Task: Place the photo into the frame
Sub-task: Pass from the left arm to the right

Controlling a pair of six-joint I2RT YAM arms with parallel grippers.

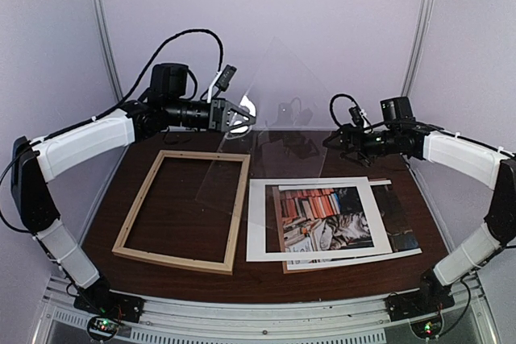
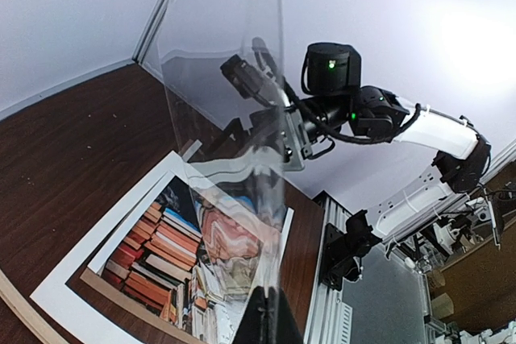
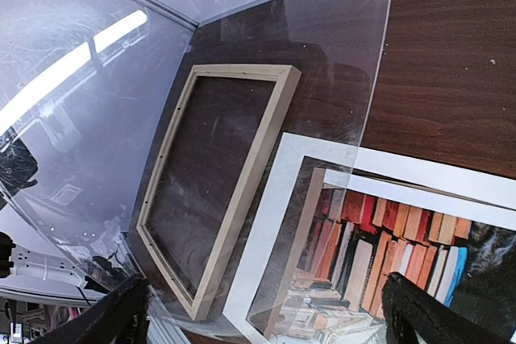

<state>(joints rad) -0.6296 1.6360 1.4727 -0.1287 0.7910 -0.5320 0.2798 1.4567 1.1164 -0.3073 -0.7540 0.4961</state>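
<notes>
The tilted sheet is held only by my left gripper. My right gripper needs to move gently to the left in the top view next, onto the clear sheet's loose edge (image 1: 327, 121).
The photo (image 1: 326, 219), a cat with red-orange books and a white border, lies flat on the table, right of the pale wood frame (image 1: 181, 211). The frame lies flat too, with bare table inside it. My left gripper (image 1: 244, 114) is raised behind the frame, shut on the edge of a clear sheet (image 1: 266, 110) that stands tilted in the air. In the left wrist view the closed fingers (image 2: 270, 324) pinch that sheet above the photo (image 2: 153, 255). My right gripper (image 1: 332, 141) hovers open at the sheet's right edge. Its wrist view shows wide-apart fingers (image 3: 121, 312), the frame (image 3: 234, 191) and the photo (image 3: 387, 231) through the sheet.
A brown board edge (image 1: 280, 231) shows under the photo's left side, and a second white sheet (image 1: 399, 235) sticks out skewed beneath it on the right. Grey walls enclose the table on three sides. An aluminium rail (image 1: 266, 316) runs along the near edge.
</notes>
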